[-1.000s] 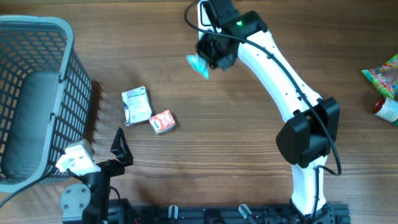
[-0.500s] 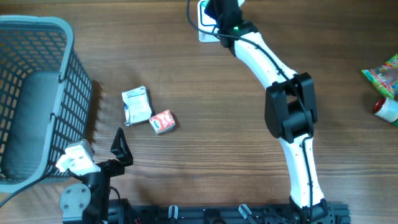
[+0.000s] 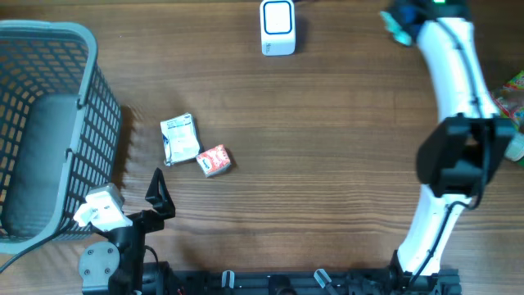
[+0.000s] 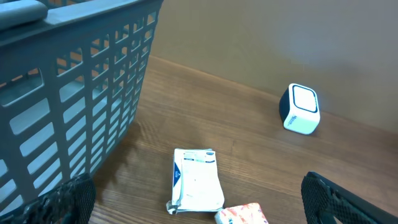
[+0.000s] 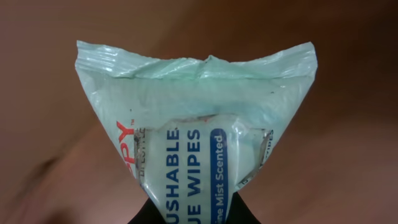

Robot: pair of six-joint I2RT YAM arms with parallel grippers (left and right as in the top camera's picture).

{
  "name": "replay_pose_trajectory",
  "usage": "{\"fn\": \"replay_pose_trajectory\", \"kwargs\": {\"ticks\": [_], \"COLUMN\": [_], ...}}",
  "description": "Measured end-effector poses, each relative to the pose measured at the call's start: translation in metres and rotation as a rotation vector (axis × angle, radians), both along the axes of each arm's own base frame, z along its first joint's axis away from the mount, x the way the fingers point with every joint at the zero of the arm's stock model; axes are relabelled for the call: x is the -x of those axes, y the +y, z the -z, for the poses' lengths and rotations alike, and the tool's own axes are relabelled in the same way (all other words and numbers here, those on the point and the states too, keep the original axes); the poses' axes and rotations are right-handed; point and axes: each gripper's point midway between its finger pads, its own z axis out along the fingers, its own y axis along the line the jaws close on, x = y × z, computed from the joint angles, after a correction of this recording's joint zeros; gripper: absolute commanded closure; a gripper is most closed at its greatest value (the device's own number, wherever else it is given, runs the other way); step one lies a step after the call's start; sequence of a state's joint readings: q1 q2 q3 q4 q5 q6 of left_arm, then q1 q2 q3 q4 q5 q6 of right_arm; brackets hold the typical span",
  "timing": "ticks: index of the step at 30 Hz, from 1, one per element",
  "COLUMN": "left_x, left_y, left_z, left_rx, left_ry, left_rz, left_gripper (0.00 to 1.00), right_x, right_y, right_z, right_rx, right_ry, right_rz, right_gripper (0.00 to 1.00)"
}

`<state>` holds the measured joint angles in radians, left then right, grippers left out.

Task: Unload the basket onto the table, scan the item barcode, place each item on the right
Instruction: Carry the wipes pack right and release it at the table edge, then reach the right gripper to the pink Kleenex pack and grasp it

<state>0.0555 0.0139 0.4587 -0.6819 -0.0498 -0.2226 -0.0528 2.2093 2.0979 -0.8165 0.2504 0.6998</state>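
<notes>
Bare tabletop shows (image 3: 493, 80) beside the colourful bag, so the robot's right gripper will swing back and toward that bag, then go down and let go of the wipes pack (image 3: 396, 26) there.
A pale green pack of flushable wipes (image 5: 193, 124) fills the right wrist view, pinched at its lower end by my right gripper (image 5: 193, 214), which is shut on it. From overhead that gripper (image 3: 401, 23) holds the wipes pack (image 3: 396, 26) at the table's far right, well to the right of the white scanner (image 3: 277, 27). The scanner (image 4: 300, 109) stands upright at the far edge. My left gripper (image 3: 155, 197) rests open near the front left with nothing between its fingers (image 4: 62, 202).
A grey mesh basket (image 3: 49, 131) stands at the left. A white packet (image 3: 180, 139) and a small red packet (image 3: 214, 160) lie just beyond the left gripper. A colourful bag (image 3: 512, 94) lies at the right edge.
The right arm has swung with the wipes pack from the scanner at the top centre to the far top right. The left arm has not moved.
</notes>
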Motion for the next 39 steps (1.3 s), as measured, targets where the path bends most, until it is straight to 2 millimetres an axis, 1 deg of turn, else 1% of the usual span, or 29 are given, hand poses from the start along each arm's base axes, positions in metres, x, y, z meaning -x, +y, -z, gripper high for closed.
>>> {"fn": "replay_pose_trajectory", "kwargs": {"ticks": [1, 2, 3, 5, 6, 7, 8, 9, 12, 13, 15, 16, 17, 18, 19, 20, 21, 22, 24, 25, 26, 27, 28, 29, 31, 33, 35, 36, 39], "left_x": [0.0, 0.0, 0.0, 0.0, 0.0, 0.0, 0.0, 0.0, 0.0, 0.0, 0.0, 0.0, 0.0, 0.0, 0.0, 0.0, 0.0, 0.0, 0.0, 0.0, 0.0, 0.0, 0.0, 0.0, 0.0, 0.0, 0.0, 0.0, 0.0], "left_y": [0.0, 0.0, 0.0, 0.0, 0.0, 0.0, 0.0, 0.0, 0.0, 0.0, 0.0, 0.0, 0.0, 0.0, 0.0, 0.0, 0.0, 0.0, 0.0, 0.0, 0.0, 0.0, 0.0, 0.0, 0.0, 0.0, 0.0, 0.0, 0.0], "left_z": [0.0, 0.0, 0.0, 0.0, 0.0, 0.0, 0.0, 0.0, 0.0, 0.0, 0.0, 0.0, 0.0, 0.0, 0.0, 0.0, 0.0, 0.0, 0.0, 0.0, 0.0, 0.0, 0.0, 0.0, 0.0, 0.0, 0.0, 0.0, 0.0], "left_rx": [0.0, 0.0, 0.0, 0.0, 0.0, 0.0, 0.0, 0.0, 0.0, 0.0, 0.0, 0.0, 0.0, 0.0, 0.0, 0.0, 0.0, 0.0, 0.0, 0.0, 0.0, 0.0, 0.0, 0.0, 0.0, 0.0, 0.0, 0.0, 0.0], "left_ry": [0.0, 0.0, 0.0, 0.0, 0.0, 0.0, 0.0, 0.0, 0.0, 0.0, 0.0, 0.0, 0.0, 0.0, 0.0, 0.0, 0.0, 0.0, 0.0, 0.0, 0.0, 0.0, -0.001, -0.001, 0.0, 0.0, -0.001, 0.0, 0.0], "left_rz": [0.0, 0.0, 0.0, 0.0, 0.0, 0.0, 0.0, 0.0, 0.0, 0.0, 0.0, 0.0, 0.0, 0.0, 0.0, 0.0, 0.0, 0.0, 0.0, 0.0, 0.0, 0.0, 0.0, 0.0, 0.0, 0.0, 0.0, 0.0, 0.0], "left_gripper": [0.0, 0.0, 0.0, 0.0, 0.0, 0.0, 0.0, 0.0, 0.0, 0.0, 0.0, 0.0, 0.0, 0.0, 0.0, 0.0, 0.0, 0.0, 0.0, 0.0, 0.0, 0.0, 0.0, 0.0, 0.0, 0.0, 0.0, 0.0, 0.0], "right_x": [0.013, 0.021, 0.029, 0.044, 0.06, 0.075, 0.088, 0.102, 0.119, 0.123, 0.115, 0.106, 0.093, 0.08, 0.072, 0.07, 0.07, 0.077, 0.104, 0.119, 0.133, 0.156, 0.174, 0.191, 0.22, 0.243, 0.266, 0.275, 0.282], "right_y": [-0.042, -0.071, -0.093, -0.125, -0.145, -0.16, -0.173, -0.189, -0.211, -0.211, -0.2, -0.184, -0.159, -0.12, -0.076, -0.034, -0.015, 0.061, 0.146, 0.179, 0.208, 0.255, 0.293, 0.327, 0.386, 0.418, 0.441, 0.448, 0.457], "right_z": [0.013, 0.024, 0.035, 0.059, 0.082, 0.098, 0.111, 0.119, 0.116, 0.113, 0.093, 0.074, 0.05, 0.024, 0.002, -0.011, -0.015, -0.021, -0.009, -0.001, 0.006, 0.02, 0.032, 0.044, 0.072, 0.094, 0.111, 0.117, 0.127], "right_rx": [0.025, 0.045, 0.063, 0.076, 0.071, 0.059, 0.046, 0.032, 0.008, -0.01, -0.039, -0.07, -0.109, -0.176, -0.253, -0.332, -0.358, -0.497, -0.579, -0.595, -0.605, -0.611, -0.605, -0.597, -0.583, -0.586, -0.593, -0.583, -0.491], "right_ry": [0.054, 0.088, 0.127, 0.196, 0.261, 0.315, 0.354, 0.383, 0.4, 0.408, 0.368, 0.319, 0.253, 0.188, 0.141, 0.121, 0.12, 0.139, 0.235, 0.282, 0.321, 0.372, 0.389, 0.389, 0.353, 0.339, 0.35, 0.367, 0.379], "right_rz": [0.049, 0.072, 0.082, 0.096, 0.112, 0.131, 0.151, 0.182, 0.216, 0.212, 0.17, 0.119, 0.039, -0.078, -0.195, -0.305, -0.363, -0.546, -0.779, -0.875, -0.956, -1.088, -1.199, -1.3, -1.457, -1.519, -1.562, -1.572, -1.561], "right_gripper": [0.95, 0.95, 0.95, 0.95, 0.95, 0.64, 0.01, 0.0, 0.0, 0.0, 0.0, 0.0, 0.0, 0.0, 0.01, 0.0, 0.0, 0.0, 0.0, 0.0, 0.0, 0.0, 0.0, 0.0, 0.0, 0.0, 0.0, 0.0, 0.01]}}
